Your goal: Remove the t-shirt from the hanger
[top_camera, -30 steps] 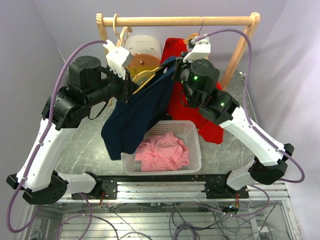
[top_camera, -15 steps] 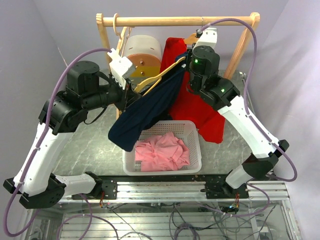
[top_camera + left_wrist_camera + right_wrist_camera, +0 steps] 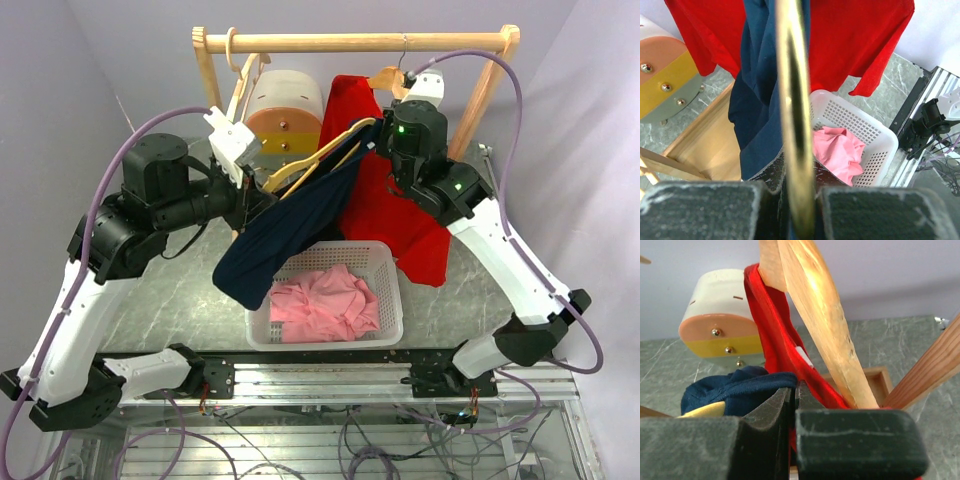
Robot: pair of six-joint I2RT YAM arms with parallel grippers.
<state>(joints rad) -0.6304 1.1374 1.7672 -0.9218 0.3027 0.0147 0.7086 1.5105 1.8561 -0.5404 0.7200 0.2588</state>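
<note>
My left gripper lifts outward to that free part (image 3: pixel 287 43) of the wooden rack's top bar next and releases the yellow hanger, since the bar is clear beside the bare hanger.
A navy t-shirt (image 3: pixel 290 220) hangs partly off a yellow wooden hanger (image 3: pixel 320 155) held slanting in the air above the basket. My left gripper (image 3: pixel 252 190) is shut on the hanger's hook; in the left wrist view the hook (image 3: pixel 792 100) runs up from between the jaws of that gripper (image 3: pixel 797 170), with the navy t-shirt (image 3: pixel 757 100) draped to its left. My right gripper (image 3: pixel 377 140) is at the hanger's upper right end, shut on a bunched edge of the navy t-shirt (image 3: pixel 735 387). Most of the shirt sags down to the left.
A red t-shirt (image 3: pixel 390 210) hangs on its own wooden hanger (image 3: pixel 825 315) on the wooden rack (image 3: pixel 350 42), close behind my right gripper. A white basket (image 3: pixel 395 290) holding pink cloth (image 3: pixel 320 300) sits below. A round pastel box (image 3: pixel 285 105) and a bare hanger (image 3: pixel 240 85) are at the back left.
My right gripper has moved up and to the right, drawing the navy fabric up along the hanger and baring the hanger's right arm. The left gripper has shifted slightly left with the hanger.
</note>
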